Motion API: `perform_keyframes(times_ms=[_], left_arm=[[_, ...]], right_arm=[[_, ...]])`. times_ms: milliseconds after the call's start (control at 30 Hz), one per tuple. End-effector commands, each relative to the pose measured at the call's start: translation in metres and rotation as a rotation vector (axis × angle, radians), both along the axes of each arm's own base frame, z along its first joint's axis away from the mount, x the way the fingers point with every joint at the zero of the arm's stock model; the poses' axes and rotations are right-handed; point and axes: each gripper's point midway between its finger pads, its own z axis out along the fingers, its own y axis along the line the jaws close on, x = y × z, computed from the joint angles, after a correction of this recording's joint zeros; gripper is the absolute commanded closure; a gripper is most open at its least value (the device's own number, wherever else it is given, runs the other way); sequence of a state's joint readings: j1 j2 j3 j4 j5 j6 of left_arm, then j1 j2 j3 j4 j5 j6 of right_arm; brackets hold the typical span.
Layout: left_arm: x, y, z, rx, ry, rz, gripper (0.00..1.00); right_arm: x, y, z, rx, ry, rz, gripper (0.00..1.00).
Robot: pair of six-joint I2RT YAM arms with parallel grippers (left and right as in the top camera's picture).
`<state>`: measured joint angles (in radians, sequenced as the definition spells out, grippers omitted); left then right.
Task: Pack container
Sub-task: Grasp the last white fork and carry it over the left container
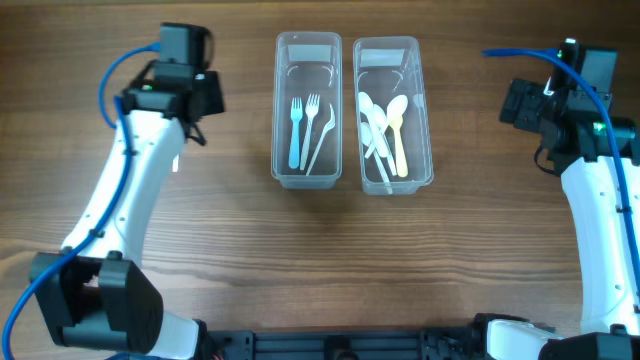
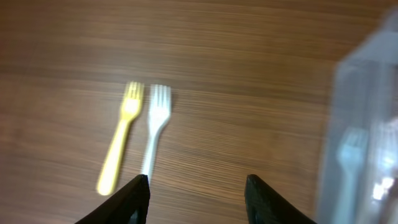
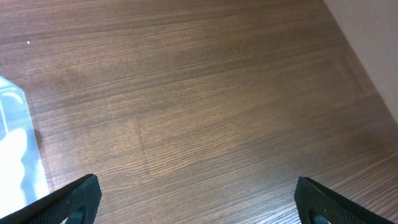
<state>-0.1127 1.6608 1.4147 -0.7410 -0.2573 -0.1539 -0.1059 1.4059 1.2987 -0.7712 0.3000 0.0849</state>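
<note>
I will next move my left gripper away from the containers and down onto the white fork's handle by its head (image 2: 154, 134), because the white fork is nearer my fingers.
Two clear containers stand side by side at the middle back. The left container (image 1: 306, 172) holds a blue fork (image 1: 296, 130) and two pale forks. The right container (image 1: 394, 184) holds white and yellow spoons (image 1: 385, 125). In the left wrist view a yellow fork (image 2: 118, 149) and a white fork (image 2: 154, 130) lie side by side on the table, left of the left container (image 2: 364, 124). My left gripper (image 2: 198, 186) is open and empty above the table, just right of the two forks. In the overhead view my left arm hides these forks. My right gripper (image 3: 198, 193) is wide open and empty over bare wood.
The wooden table (image 1: 320, 260) carries everything. My left arm (image 1: 130, 200) runs along the left side and my right arm (image 1: 600, 220) along the right. A corner of the right container (image 3: 15, 155) shows in the right wrist view. The table's edge (image 3: 367, 43) lies at its upper right.
</note>
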Motion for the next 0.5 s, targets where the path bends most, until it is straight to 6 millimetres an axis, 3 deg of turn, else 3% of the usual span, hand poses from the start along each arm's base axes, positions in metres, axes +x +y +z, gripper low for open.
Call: perform_keyframes(times_ms=[0, 167, 467], left_arm=[[0.001, 0.033, -0.014, -0.016, 0.040, 0.046, 0.51], [0.001, 0.053, -0.034, -0.092, 0.092, 0.014, 0.53], [-0.007, 0.077, -0.111, -0.092, 0.245, 0.022, 0.52]], right_arm=[[0.001, -0.002, 0.006, -0.015, -0.010, -0.003, 0.00], [0.001, -0.002, 0.006, -0.015, -0.010, -0.003, 0.00], [0.001, -0.002, 0.006, -0.015, -0.010, -0.003, 0.00]])
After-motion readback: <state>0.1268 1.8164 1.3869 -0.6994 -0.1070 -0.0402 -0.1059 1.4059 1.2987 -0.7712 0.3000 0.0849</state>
